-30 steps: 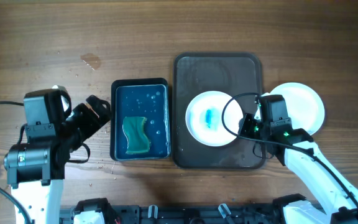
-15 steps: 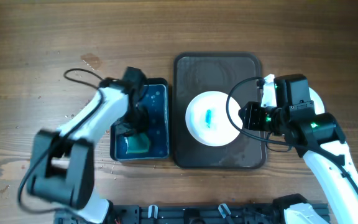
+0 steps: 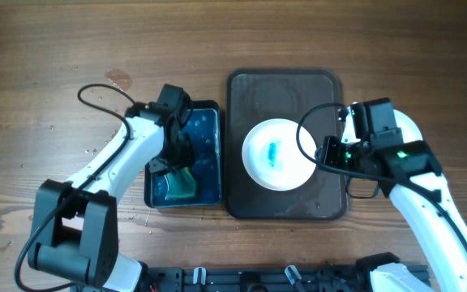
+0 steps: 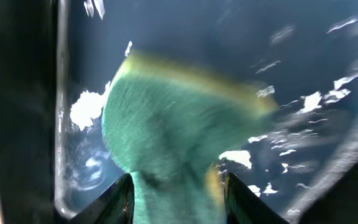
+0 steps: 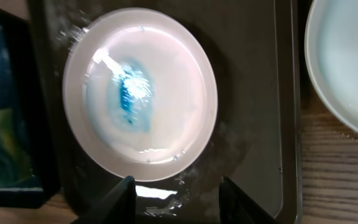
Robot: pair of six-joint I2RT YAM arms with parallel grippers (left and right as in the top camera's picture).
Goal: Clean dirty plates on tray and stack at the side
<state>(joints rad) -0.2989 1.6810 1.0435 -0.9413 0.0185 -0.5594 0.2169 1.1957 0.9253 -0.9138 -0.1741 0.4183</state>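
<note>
My right gripper moves down next onto the dirty plate's rim (image 3: pixel 314 159) on the side facing the clean plate (image 3: pixel 409 130), since that part lies below its spread fingers.
A white dirty plate (image 3: pixel 276 154) with a blue smear (image 5: pixel 129 93) lies on the dark tray (image 3: pixel 282 89). A clean white plate (image 3: pixel 409 130) rests on the table to the tray's right, partly under my right arm. My right gripper (image 5: pixel 178 200) hovers open over the tray, just short of the dirty plate's (image 5: pixel 142 93) right rim, with nothing between its fingers. My left gripper (image 4: pixel 178 200) reaches down into the blue water tub (image 3: pixel 207 138). It is shut on the green sponge (image 4: pixel 179 124), which narrows into the gap and touches both fingers.
The tub stands directly left of the tray, their rims almost touching. A black cable (image 3: pixel 104 91) loops over the table behind my left arm. Bare wooden table lies to the far left and along the back.
My left arm has swung from the table left of the tub into the water and closed on the sponge. The right gripper has risen by the plate's right rim and opened wider.
</note>
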